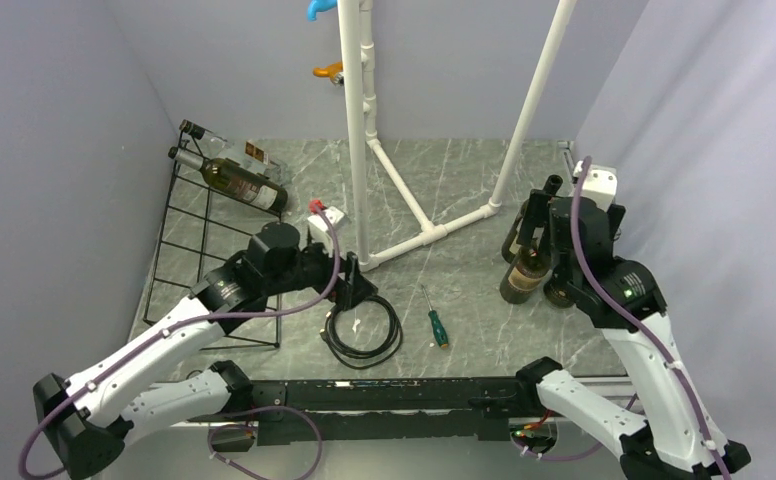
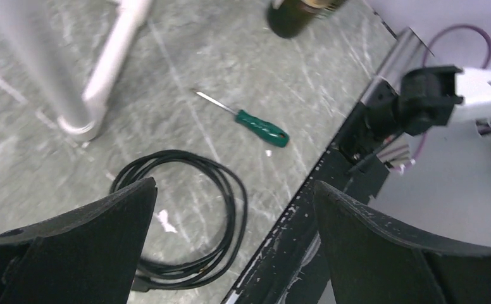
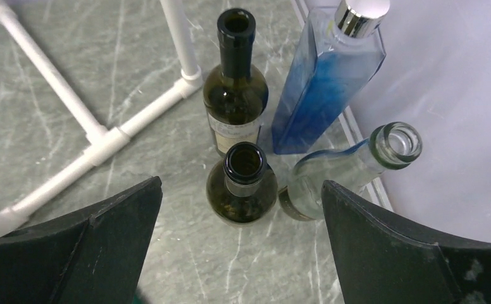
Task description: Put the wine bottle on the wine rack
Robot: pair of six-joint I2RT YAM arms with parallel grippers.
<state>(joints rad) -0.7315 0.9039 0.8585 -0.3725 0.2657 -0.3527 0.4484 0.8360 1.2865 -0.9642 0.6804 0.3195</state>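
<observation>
I need to lower my right gripper onto the near dark green bottle's neck (image 3: 243, 177) next and close it there. That bottle's neck is clear, while the bottles beside it crowd its body below.
The black wire wine rack (image 1: 207, 240) stands at the left wall. A dark wine bottle (image 1: 239, 185) and a clear bottle (image 1: 226, 150) lie on its top tier. Several upright bottles stand at the right. In the right wrist view these are a near dark green wine bottle (image 3: 242, 187), a farther dark one (image 3: 235, 95), a blue bottle (image 3: 328, 76) and a clear one (image 3: 350, 171). My right gripper (image 3: 241, 190) (image 1: 542, 225) is open above them, with the near dark bottle between its fingers and untouched. My left gripper (image 2: 233, 183) (image 1: 354, 288) is open and empty over a black cable.
A white pipe frame (image 1: 364, 130) stands mid-table, its base bars (image 3: 104, 142) left of the bottles. A coiled black cable (image 1: 364, 335) (image 2: 180, 215) and a green-handled screwdriver (image 1: 436, 325) (image 2: 259, 126) lie near the front rail (image 1: 394, 390).
</observation>
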